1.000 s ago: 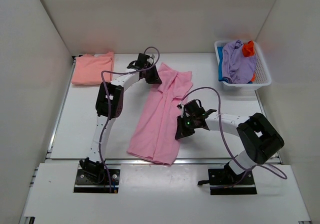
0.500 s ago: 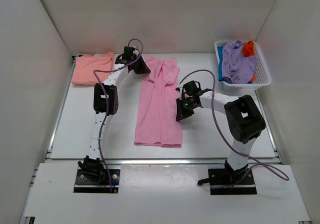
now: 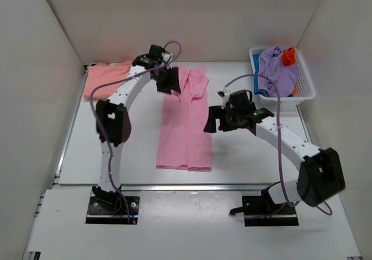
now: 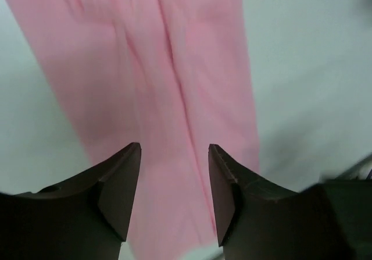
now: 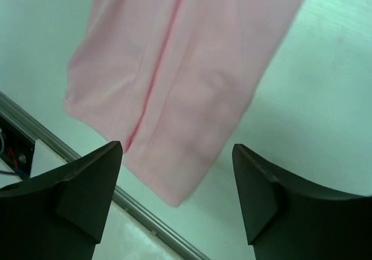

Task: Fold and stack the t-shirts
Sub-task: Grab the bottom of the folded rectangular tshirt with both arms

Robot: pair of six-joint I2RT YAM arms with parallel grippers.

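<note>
The right gripper moves back along the t-shirt's edge and down onto its near hem corner next, since that corner lies nearer the metal bar than my fingers.
A light pink t-shirt (image 3: 185,120) lies on the table as a long narrow strip, folded lengthwise, its hem toward the near edge. My left gripper (image 3: 169,82) hovers over the strip's far left corner, open and holding nothing; the left wrist view has pink cloth (image 4: 157,68) below the parted fingers (image 4: 125,178). My right gripper (image 3: 213,123) is open just off the strip's right edge, apart from it; in its wrist view the shirt's hem corner (image 5: 186,85) lies under the gap. A folded salmon-peach t-shirt (image 3: 107,78) rests at the back left.
A white slatted basket (image 3: 303,92) at the back right holds lavender (image 3: 273,68), orange (image 3: 289,56) and blue (image 3: 256,81) t-shirts. White walls enclose the table on three sides. A metal rail (image 3: 186,187) runs along the near table edge.
Both grippers have opened and let go of the pink t-shirt, then lifted off it. The shirt was swung from a slant to lie straight.
</note>
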